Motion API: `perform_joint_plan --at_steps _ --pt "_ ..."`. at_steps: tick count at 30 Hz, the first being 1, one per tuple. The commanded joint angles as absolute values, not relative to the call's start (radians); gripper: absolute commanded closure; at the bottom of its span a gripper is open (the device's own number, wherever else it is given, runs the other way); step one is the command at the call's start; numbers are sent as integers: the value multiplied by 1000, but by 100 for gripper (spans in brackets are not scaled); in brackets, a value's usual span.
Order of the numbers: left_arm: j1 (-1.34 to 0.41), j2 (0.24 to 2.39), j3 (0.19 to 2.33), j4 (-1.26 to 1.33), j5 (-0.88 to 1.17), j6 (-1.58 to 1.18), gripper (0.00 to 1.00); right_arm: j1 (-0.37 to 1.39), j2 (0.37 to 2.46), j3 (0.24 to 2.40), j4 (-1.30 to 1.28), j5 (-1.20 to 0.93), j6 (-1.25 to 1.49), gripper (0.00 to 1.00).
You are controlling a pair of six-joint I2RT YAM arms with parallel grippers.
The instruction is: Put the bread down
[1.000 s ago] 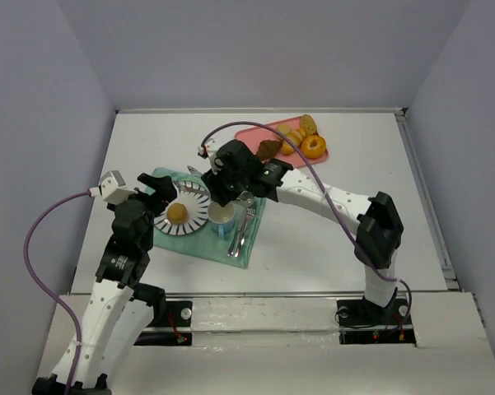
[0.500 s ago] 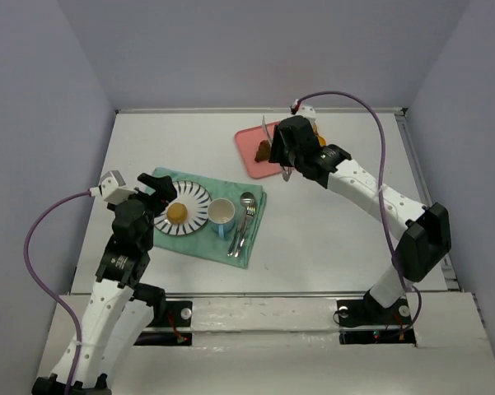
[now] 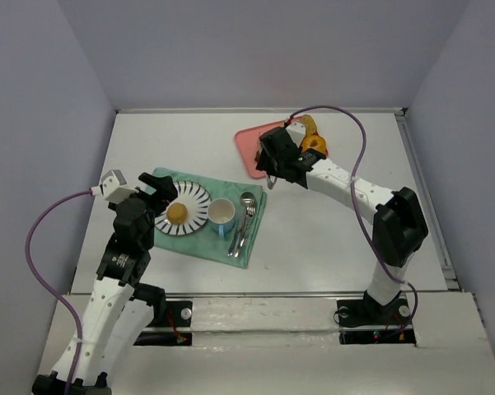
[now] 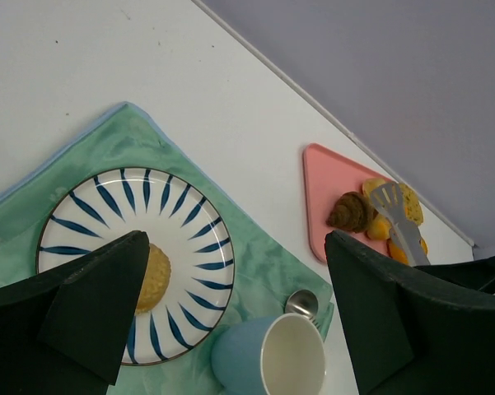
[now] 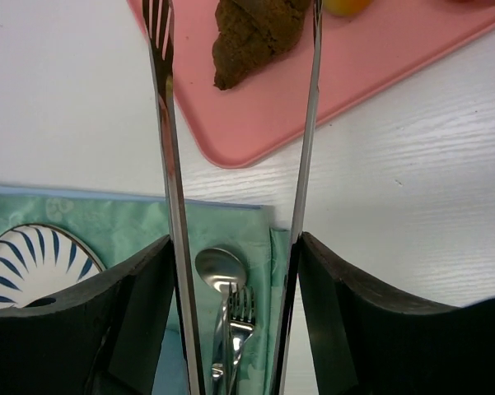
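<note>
I should next lower the spread metal tongs in my right gripper around the sides of the dark brown wedge pastry below, between the tongs' tips, and close them.
The round yellow bun lies on the blue-striped plate; it also shows in the left wrist view. The dark brown wedge pastry lies on the pink tray, also in the left wrist view; my right arm hides it in the top view. My right gripper holds metal tongs with its fingers apart. The tongs' arms are spread, their tips on either side of the pastry. My left gripper is open and empty over the plate's left side.
A blue cup stands right of the plate on a green cloth, with a spoon and fork beside it. The orange donut and other yellow pastries lie at the tray's far end.
My right arm swung from above the cup back to the pink tray, and the tongs now reach over the brown pastry. The left arm has not moved.
</note>
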State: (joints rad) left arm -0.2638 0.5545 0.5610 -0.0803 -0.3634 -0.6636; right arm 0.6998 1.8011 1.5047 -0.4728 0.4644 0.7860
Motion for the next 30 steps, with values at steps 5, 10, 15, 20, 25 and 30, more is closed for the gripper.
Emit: perform_joint_plan --at_steps 5,10,15,20,25,30 --pt "-264 549 583 -46 -365 -666 1 701 1876 1609 -445 485 831 34" --pt "-264 542 583 -46 -364 -666 1 683 1911 1626 -456 457 850 34" --pt "-264 541 581 -46 -365 -666 1 663 1957 1649 -459 430 847 34" --pt "-264 545 583 -46 -367 -664 1 652 2014 1692 -462 390 847 34" --pt "-264 543 584 -49 -368 -664 1 632 2036 1709 -466 403 848 46" --pt "-264 542 583 -49 -367 -664 1 632 2008 1697 -468 399 827 67"
